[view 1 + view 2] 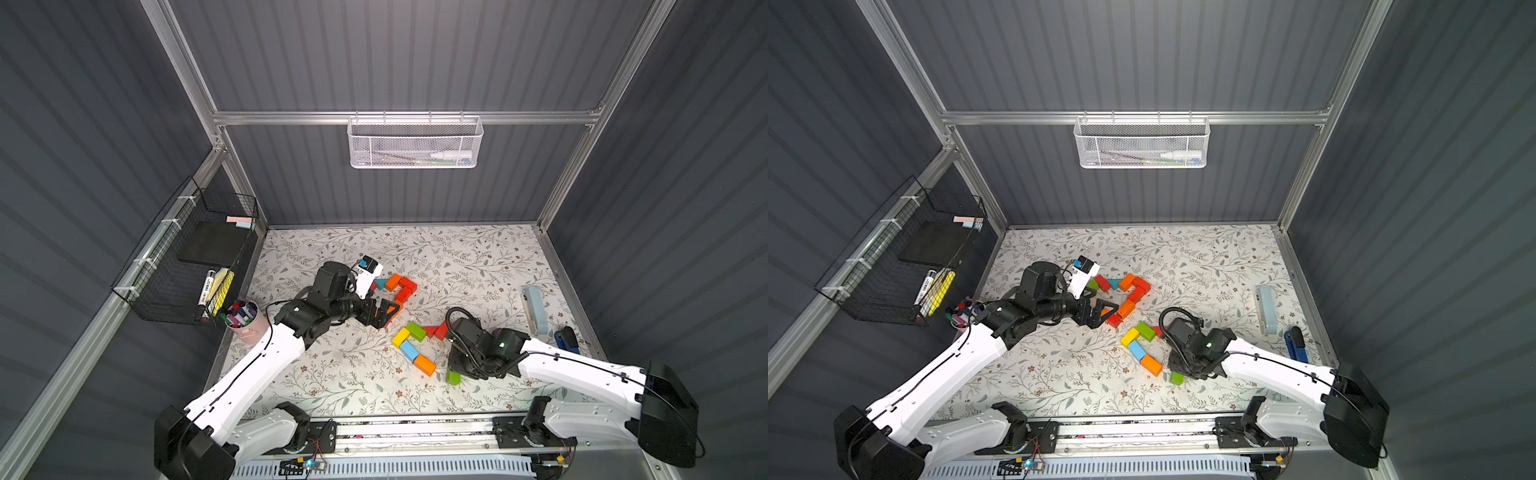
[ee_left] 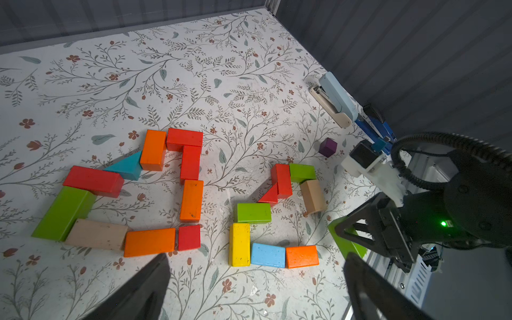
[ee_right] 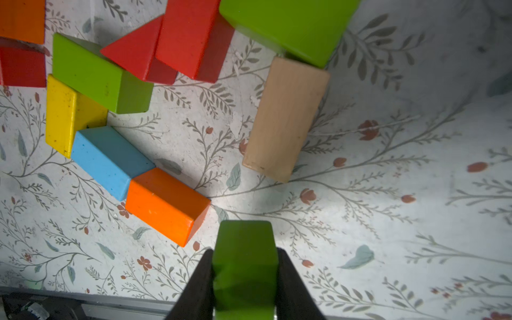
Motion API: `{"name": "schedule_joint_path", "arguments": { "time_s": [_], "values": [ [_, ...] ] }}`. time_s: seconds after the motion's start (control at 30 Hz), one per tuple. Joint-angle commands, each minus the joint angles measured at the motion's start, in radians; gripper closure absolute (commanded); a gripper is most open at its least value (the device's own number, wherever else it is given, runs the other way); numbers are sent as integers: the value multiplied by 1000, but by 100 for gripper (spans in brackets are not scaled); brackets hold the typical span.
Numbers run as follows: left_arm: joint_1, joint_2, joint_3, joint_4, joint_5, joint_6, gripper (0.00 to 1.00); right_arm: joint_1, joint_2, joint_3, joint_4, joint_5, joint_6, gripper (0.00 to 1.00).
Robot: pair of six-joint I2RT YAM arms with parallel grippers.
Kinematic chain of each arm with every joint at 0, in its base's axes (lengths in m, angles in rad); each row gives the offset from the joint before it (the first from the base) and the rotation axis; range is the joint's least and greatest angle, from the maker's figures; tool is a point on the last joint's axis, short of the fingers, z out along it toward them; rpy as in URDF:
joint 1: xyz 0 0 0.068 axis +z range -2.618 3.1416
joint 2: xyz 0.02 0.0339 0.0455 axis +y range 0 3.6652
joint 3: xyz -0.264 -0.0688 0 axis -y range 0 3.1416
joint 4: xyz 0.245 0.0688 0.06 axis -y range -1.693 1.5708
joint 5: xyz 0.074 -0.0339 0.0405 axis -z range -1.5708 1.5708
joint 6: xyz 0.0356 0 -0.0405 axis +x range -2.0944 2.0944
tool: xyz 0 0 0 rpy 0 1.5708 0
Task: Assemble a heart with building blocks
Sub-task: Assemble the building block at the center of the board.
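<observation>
The green block in my right gripper will next go down and outward into the gap parting the tan piece from the orange brick (image 3: 166,205), which is below and outward, and I will release it there.
Building blocks lie in two flat groups on the floral table. The far group (image 1: 399,289) is a loop of red, orange, green and tan bricks with a teal wedge (image 2: 126,167). The nearer group (image 1: 415,345) has green, yellow, blue, orange, red and tan pieces. A purple cube (image 2: 327,147) sits apart. My left gripper (image 2: 256,263) hovers open between the groups, holding nothing. My right gripper (image 3: 244,250) is shut on a green block (image 3: 245,235), held just beyond the orange brick (image 3: 166,205) at the near end, as in both top views (image 1: 453,377) (image 1: 1176,378).
A pale blue stapler (image 1: 534,309) and a blue tool (image 1: 567,338) lie by the right wall. A pink cup of markers (image 1: 243,318) stands at the left edge under a black wire basket (image 1: 187,266). A white mesh basket (image 1: 415,143) hangs on the back wall.
</observation>
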State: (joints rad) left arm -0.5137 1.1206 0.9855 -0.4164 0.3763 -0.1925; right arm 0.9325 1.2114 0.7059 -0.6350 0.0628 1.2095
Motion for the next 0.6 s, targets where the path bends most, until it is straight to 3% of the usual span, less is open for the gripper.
{"name": "schedule_joint_path", "arguments": {
  "time_s": [0.0,0.57],
  "values": [
    [4,-19,-10,-15,-7,-10,1,10,49,-16,61,5,134,75],
    [6,-9,-10,-15,3,-13,1,14,102,-29,54,98,261,71]
  ]
}}
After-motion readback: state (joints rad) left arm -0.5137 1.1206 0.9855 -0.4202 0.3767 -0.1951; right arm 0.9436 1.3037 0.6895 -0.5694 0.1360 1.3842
